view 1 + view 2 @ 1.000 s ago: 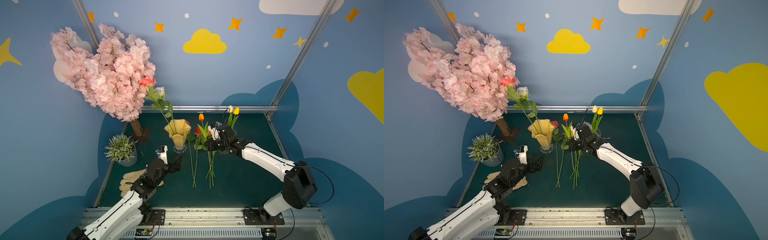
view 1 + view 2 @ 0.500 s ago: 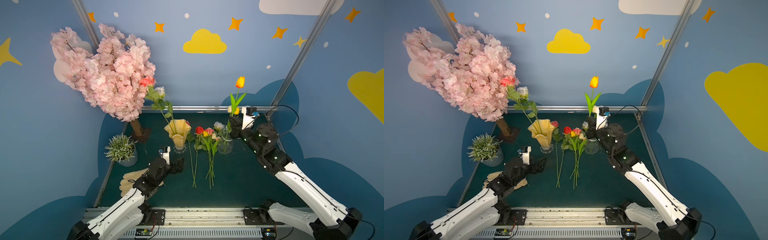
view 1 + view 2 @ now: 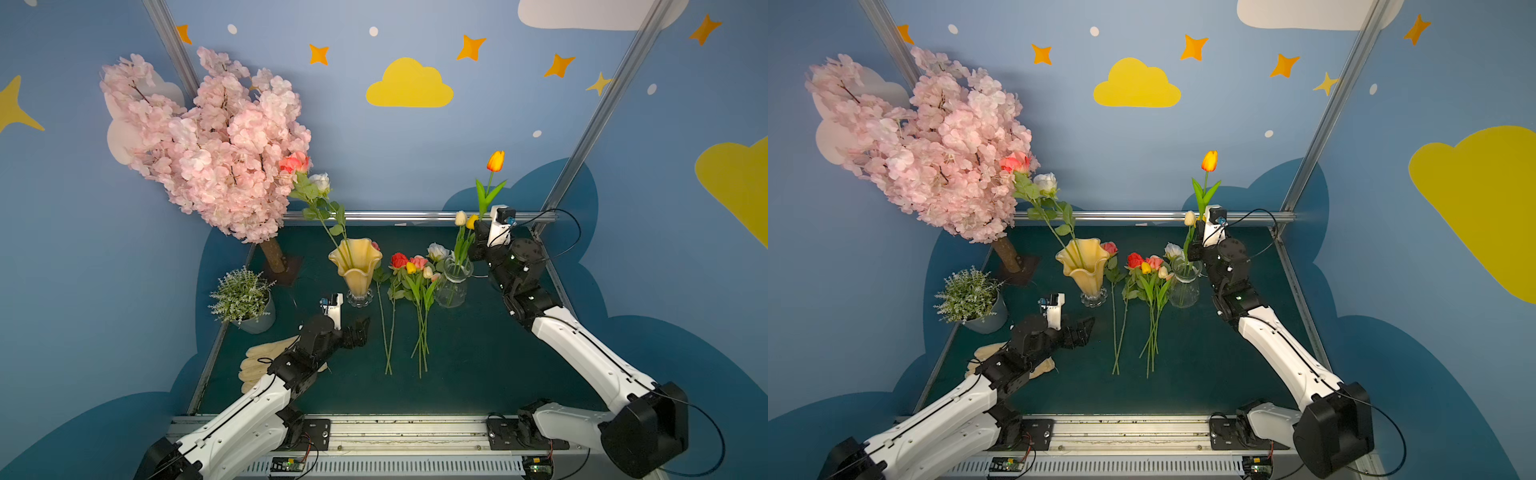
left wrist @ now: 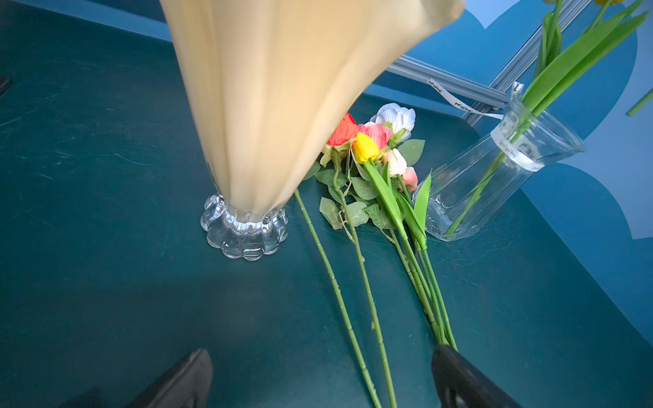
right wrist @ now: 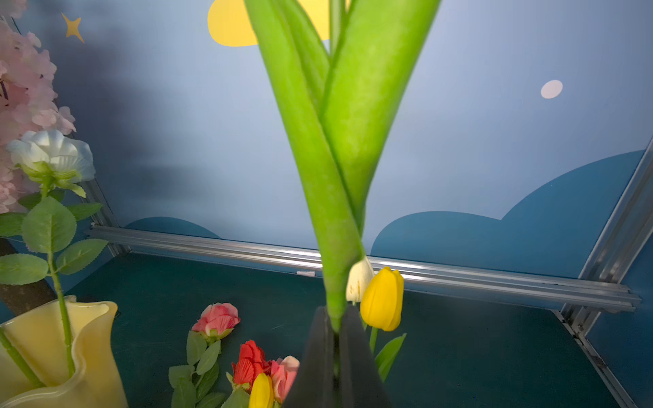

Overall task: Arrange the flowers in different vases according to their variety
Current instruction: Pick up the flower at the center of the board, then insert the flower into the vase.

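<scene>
My right gripper will next take the orange tulip's stem to the clear glass vase, over the vase's opening (image 3: pixel 457 269) and down to let it go, because cream and yellow tulips are already standing there.
My right gripper (image 3: pixel 478 235) (image 5: pixel 335 316) is shut on the stem of an orange tulip (image 3: pixel 496 161) and holds it upright over the clear glass vase (image 3: pixel 453 286). That vase holds a cream tulip (image 3: pixel 460 217) and a yellow tulip (image 5: pixel 383 298). The amber fluted vase (image 3: pixel 355 266) (image 4: pixel 282 88) holds a pink rose (image 3: pixel 294 163) and a white rose (image 3: pixel 320 181). Loose roses and tulips (image 3: pixel 411 266) lie on the mat between the vases. My left gripper (image 3: pixel 359 332) (image 4: pixel 321 353) hovers open low in front of the amber vase, with nothing between its fingers.
A pink blossom tree (image 3: pixel 216 145) stands at the back left, with a small potted plant (image 3: pixel 243 299) in front of it. Cream gloves (image 3: pixel 266 361) lie under my left arm. A metal rail (image 3: pixel 415 216) runs along the mat's far edge.
My right arm has lifted the orange tulip from the loose pile and carried it right, above the clear vase. My left gripper has opened slightly wider and shifted a little.
</scene>
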Motion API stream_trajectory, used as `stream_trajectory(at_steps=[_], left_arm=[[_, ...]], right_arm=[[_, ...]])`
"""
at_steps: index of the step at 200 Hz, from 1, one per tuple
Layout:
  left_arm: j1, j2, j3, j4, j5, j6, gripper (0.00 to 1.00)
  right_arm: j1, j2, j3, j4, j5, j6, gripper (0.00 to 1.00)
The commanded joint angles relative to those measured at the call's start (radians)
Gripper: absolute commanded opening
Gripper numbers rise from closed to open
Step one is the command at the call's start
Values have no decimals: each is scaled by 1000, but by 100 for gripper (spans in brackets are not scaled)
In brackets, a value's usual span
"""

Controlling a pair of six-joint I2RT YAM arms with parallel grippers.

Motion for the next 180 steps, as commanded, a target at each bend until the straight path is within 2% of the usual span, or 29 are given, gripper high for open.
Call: stream_trajectory(at_steps=[1, 54, 89, 112, 128, 141, 180], left_arm=[[1, 9, 27, 31, 18, 22, 100], [-1, 28, 31, 42, 27, 25, 100], [0, 47, 40, 43, 41, 28, 100], [-2, 64, 46, 43, 49, 32, 100], [-1, 77, 52, 44, 54, 33, 100], [-2, 87, 56, 44, 59, 35, 100], [-5, 143, 82, 43, 89, 42, 100]], right_arm=[[-9, 35, 7, 113, -11, -28, 0], [-9, 136, -24, 185, -4, 17, 0], [-8, 167, -99, 268, -30, 45, 0], [-7, 160, -145, 305, -64, 44, 13], [-6, 132, -168, 299, -92, 59, 30], [-4, 86, -175, 257, -128, 79, 35], [6, -103, -112, -131, -177, 186, 46]])
